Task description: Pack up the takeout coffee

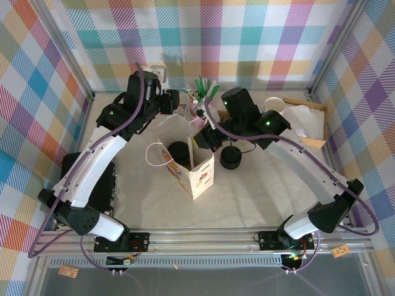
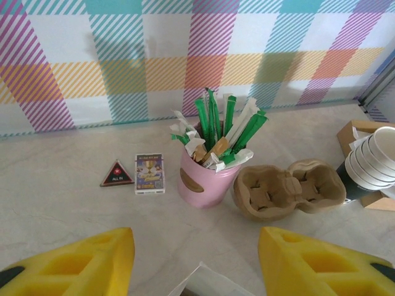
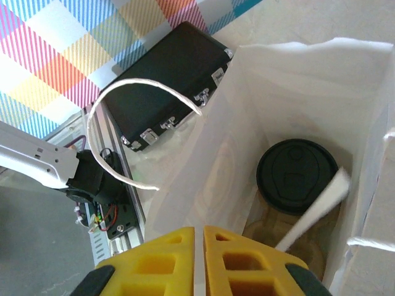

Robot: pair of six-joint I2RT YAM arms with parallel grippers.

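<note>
Next, my right gripper will rise empty from the bag's rim and move slightly outward with a turn, since the white strip already sits inside the bag beside the coffee's black lid.
The takeout coffee (image 3: 297, 176) stands upright inside the white paper bag (image 3: 203, 179), its round black lid up, on a brown carrier at the bag's bottom. From above, the lid (image 1: 179, 150) shows in the open bag (image 1: 200, 176) at the table's middle. My right gripper (image 3: 199, 229) is at the bag's right rim (image 1: 207, 139), its yellow fingers nearly closed with nothing between them. My left gripper (image 2: 195, 237) hangs open behind the bag (image 1: 174, 103), with only the bag's top corner (image 2: 207, 282) low between its fingers.
Behind the bag stand a pink cup of green sticks (image 2: 207, 179), a cardboard cup carrier (image 2: 287, 191) and a stack of white cups (image 2: 373, 157). A black lid stack (image 1: 231, 158) sits right of the bag. A black case (image 1: 86, 179) lies at the left.
</note>
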